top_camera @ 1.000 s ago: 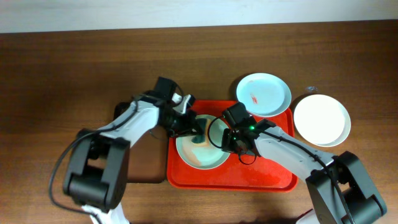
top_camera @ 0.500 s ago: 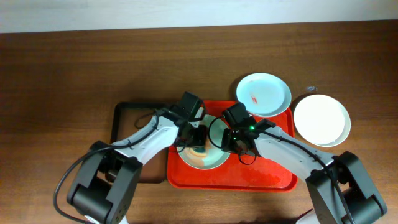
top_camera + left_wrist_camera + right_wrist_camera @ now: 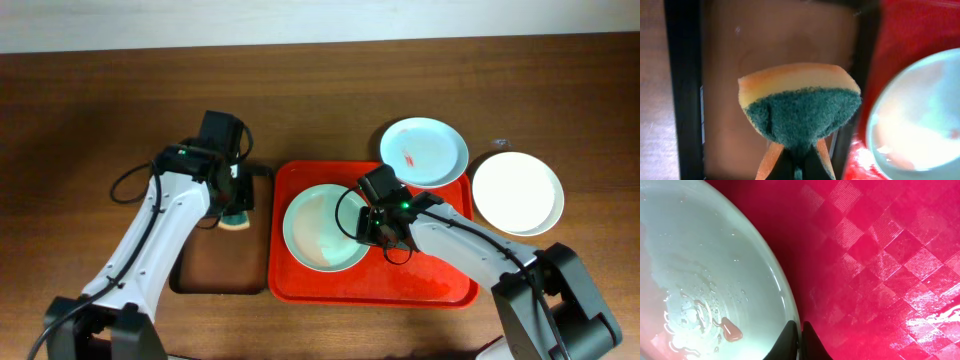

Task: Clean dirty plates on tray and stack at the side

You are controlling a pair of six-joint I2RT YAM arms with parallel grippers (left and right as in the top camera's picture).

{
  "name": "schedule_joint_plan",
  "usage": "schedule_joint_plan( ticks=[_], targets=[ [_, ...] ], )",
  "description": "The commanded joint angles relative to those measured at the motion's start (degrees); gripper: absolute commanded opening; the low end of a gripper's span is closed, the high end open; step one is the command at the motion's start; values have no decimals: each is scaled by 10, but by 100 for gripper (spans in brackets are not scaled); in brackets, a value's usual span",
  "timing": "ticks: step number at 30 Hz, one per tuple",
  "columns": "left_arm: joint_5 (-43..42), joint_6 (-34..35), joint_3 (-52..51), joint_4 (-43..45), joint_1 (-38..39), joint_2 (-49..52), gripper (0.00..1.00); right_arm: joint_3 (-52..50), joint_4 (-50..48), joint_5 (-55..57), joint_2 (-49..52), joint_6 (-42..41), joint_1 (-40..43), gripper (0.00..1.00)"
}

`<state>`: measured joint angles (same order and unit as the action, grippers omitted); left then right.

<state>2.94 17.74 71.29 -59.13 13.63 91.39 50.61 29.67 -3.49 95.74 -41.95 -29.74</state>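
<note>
My left gripper lowers the sponge next onto the brown bottom (image 3: pixel 227 244) of the black tray, since it lies open beneath the sponge.
A pale mint plate (image 3: pixel 324 227) lies on the red tray (image 3: pixel 440 285); its wet inside with a small red smear shows in the right wrist view (image 3: pixel 710 280). My right gripper (image 3: pixel 366 226) is shut on this plate's right rim (image 3: pixel 801 336). My left gripper (image 3: pixel 236 212) is shut on a sponge (image 3: pixel 800 105), green on top and orange below, held over the black tray (image 3: pixel 220 268) left of the red tray. A second plate (image 3: pixel 424 151) with a red smear rests on the red tray's far right corner. A clean white plate (image 3: pixel 517 193) lies on the table to the right.
The black tray's rim (image 3: pixel 684 90) and brown floor show under the sponge. The dark wooden table (image 3: pixel 100 120) surrounds both trays. A small clear object (image 3: pixel 501 144) lies near the white plate.
My left gripper has moved left with the sponge, off the mint plate and over the black tray. The right gripper has stayed on the plate's rim.
</note>
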Motion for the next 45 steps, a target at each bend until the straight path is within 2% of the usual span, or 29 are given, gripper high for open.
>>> schedule_joint_plan(
  ticks=[1, 4, 5, 10, 12, 14, 15, 19, 22, 26, 30, 31, 32, 33, 34, 36, 38, 39, 45],
  targets=[
    [16, -7, -95, 78, -2, 0, 0, -2, 1, 10, 8, -1, -3, 9],
    [-41, -48, -190, 194, -2, 0, 0, -2, 0, 10, 8, -1, -3, 9],
    [-92, -72, -210, 225, -2, 0, 0, -2, 1, 9, 8, -1, -3, 9],
    [-182, -87, -223, 241, -1, 0, 0, -2, 0, 9, 8, -1, -3, 9],
    [-183, -87, -222, 242, -1, 0, 0, -2, 0, 10, 8, -1, -3, 9],
    [-217, -87, -221, 242, -2, 0, 0, -2, 0, 9, 8, -1, -3, 9],
    [-211, -87, -220, 242, -2, 0, 0, -2, 1, 9, 8, -1, -3, 9],
    [-75, -84, -184, 184, -9, 0, 0, -2, 1, 9, 8, -1, -3, 10],
    [-73, -84, -132, 106, -73, 0, 0, -2, 1, 9, 8, -1, -3, 10],
    [-87, -83, -132, 102, -115, 0, 0, -2, 2, 9, 8, -1, -3, 10],
    [-87, -82, -133, 102, -118, 0, 2, -2, 2, 9, 8, -1, -3, 9],
    [-87, -82, -133, 102, -118, 0, 16, -2, 3, 9, 8, -1, -3, 10],
    [-92, -80, -133, 102, -118, 0, 64, -2, 3, 9, 8, -1, -3, 10],
    [-111, -80, -133, 102, -118, 0, 76, -2, 3, 9, 8, -1, -3, 11],
    [-141, -80, -130, 102, -121, -2, 77, -2, 3, 10, 8, -1, -3, 15],
    [-141, -71, -110, 101, -133, -19, 80, -2, 5, 9, 8, -1, -3, 16],
    [-143, -42, -77, 96, -163, -58, 82, -2, 5, 10, 8, -1, -3, 23],
    [-143, -20, -70, 98, -188, -96, 99, -2, 5, 10, 8, -1, -3, 27],
    [-141, -17, -70, 97, -201, -127, 99, -2, 5, 12, 11, -1, -3, 27]
  ],
)
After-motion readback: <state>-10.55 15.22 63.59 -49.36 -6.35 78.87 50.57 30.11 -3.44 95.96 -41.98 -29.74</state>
